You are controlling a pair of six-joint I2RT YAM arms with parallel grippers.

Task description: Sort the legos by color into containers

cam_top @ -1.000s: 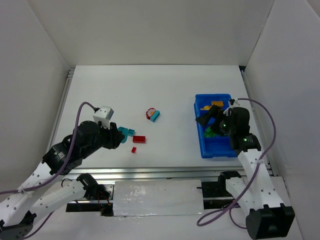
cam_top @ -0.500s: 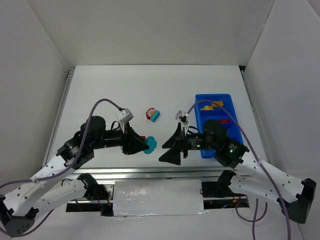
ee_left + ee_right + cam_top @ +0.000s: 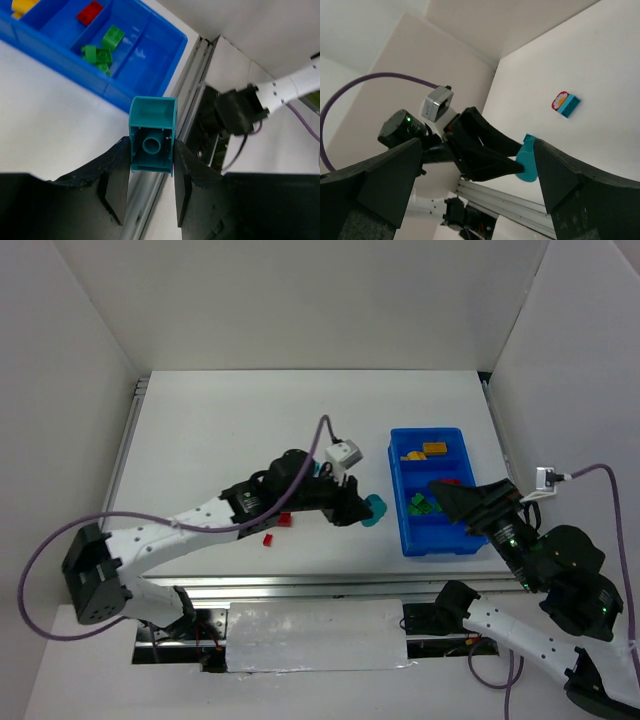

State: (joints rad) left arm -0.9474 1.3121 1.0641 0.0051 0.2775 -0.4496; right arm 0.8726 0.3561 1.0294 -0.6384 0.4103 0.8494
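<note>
Next, my left gripper carries the cyan lego [image 3: 375,508] across, lowers and releases it. The tray's bare nearest compartment [image 3: 425,534] lies below the gripper, to its right in the top view.
My left gripper [image 3: 358,508] [image 3: 150,155] is shut on a cyan lego [image 3: 375,508] [image 3: 152,131] and holds it in the air just left of the blue tray [image 3: 397,495] [image 3: 60,60]. The tray's compartments hold yellow pieces [image 3: 425,451], a red brick [image 3: 90,12] and green bricks [image 3: 422,504] [image 3: 102,47]; the nearest compartment [image 3: 142,60] looks bare. My right gripper [image 3: 445,495] [image 3: 472,182] is wide open and empty above the tray's near half, facing the left gripper. A red brick [image 3: 284,520] and a small red piece [image 3: 267,539] lie on the table.
A joined red-orange and cyan piece [image 3: 565,104] lies on the table beyond the left arm. The metal rail [image 3: 310,588] runs along the table's near edge. White walls stand on three sides.
My left arm has carried the cyan lego to the right, up to the tray's left side. My right arm has drawn back to the right and now sits over the tray.
</note>
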